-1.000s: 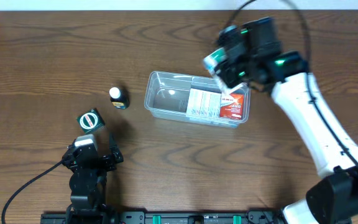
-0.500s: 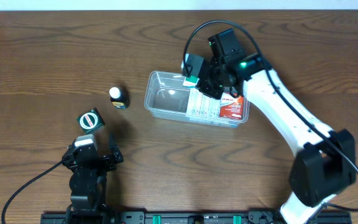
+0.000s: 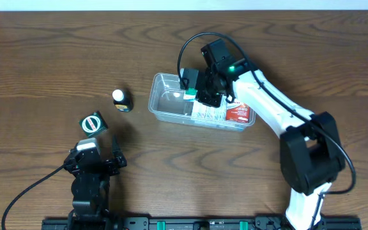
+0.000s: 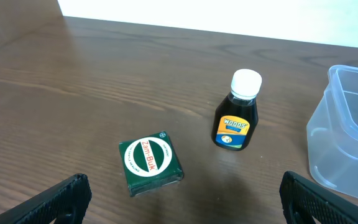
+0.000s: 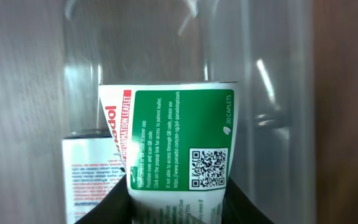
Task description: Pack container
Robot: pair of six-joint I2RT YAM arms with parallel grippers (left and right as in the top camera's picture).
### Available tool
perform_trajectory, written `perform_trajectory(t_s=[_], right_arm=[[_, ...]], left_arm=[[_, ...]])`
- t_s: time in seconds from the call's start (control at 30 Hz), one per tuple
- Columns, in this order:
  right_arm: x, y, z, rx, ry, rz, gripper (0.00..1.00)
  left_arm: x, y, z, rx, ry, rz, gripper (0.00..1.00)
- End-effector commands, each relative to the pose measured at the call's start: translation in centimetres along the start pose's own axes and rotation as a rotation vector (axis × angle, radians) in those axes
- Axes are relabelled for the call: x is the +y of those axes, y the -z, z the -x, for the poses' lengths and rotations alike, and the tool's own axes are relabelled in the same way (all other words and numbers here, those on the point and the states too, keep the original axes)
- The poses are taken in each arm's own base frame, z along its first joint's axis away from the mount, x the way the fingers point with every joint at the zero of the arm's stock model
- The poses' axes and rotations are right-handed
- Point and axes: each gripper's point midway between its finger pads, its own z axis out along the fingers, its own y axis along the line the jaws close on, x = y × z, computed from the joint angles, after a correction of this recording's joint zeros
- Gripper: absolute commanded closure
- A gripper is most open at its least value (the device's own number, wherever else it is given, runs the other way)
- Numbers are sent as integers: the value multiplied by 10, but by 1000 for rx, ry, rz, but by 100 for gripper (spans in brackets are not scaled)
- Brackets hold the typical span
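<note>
To get the green-and-white medicine box beside the white box, along the container's far side, my right gripper will lower it first, then release it.
The clear plastic container sits mid-table and holds a white box and a red-and-white box at its right end. My right gripper is over the container's middle, shut on a green-and-white medicine box, which hangs just above the container's floor beside the white box. My left gripper is open and empty near the front edge, with a green square tin and a dark syrup bottle with a white cap ahead of it.
The green tin and the bottle stand on the table left of the container. The container's left corner shows at the right of the left wrist view. The right arm reaches in from the right.
My right gripper has swung left and down with the green-and-white box, from above the container's right end to low over its middle. The left arm has not moved.
</note>
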Motion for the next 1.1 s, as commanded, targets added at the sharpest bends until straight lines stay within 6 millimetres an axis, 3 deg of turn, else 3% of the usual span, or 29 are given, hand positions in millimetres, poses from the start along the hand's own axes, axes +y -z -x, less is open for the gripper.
perform_trajectory(t_s=[0.0,0.23,0.43,0.53,0.57,0.6,0.83,0.93,1.07], right_arm=[[-4,-15,-16,70,38,-15,92],[-18,-20,-35,144,39,-63,81],[-28,-14,-29,131,22,-98,64],[-38,-3,-13,97,-42,-133,46],[-41,0,-9,89,-60,-141,30],[-43,5,-4,81,-75,-148,22],[-50,43,31,39,-129,-158,21],[-55,62,42,15,-238,-172,29],[-59,77,45,-42,-467,-128,27]], left_arm=[[2,-3,-11,28,7,9,2],[2,-3,-11,28,7,9,2],[2,-3,-11,28,7,9,2],[2,-3,-11,28,7,9,2],[2,-3,-11,28,7,9,2],[2,-3,-11,28,7,9,2],[2,-3,-11,28,7,9,2],[2,-3,-11,28,7,9,2],[2,-3,-11,28,7,9,2]])
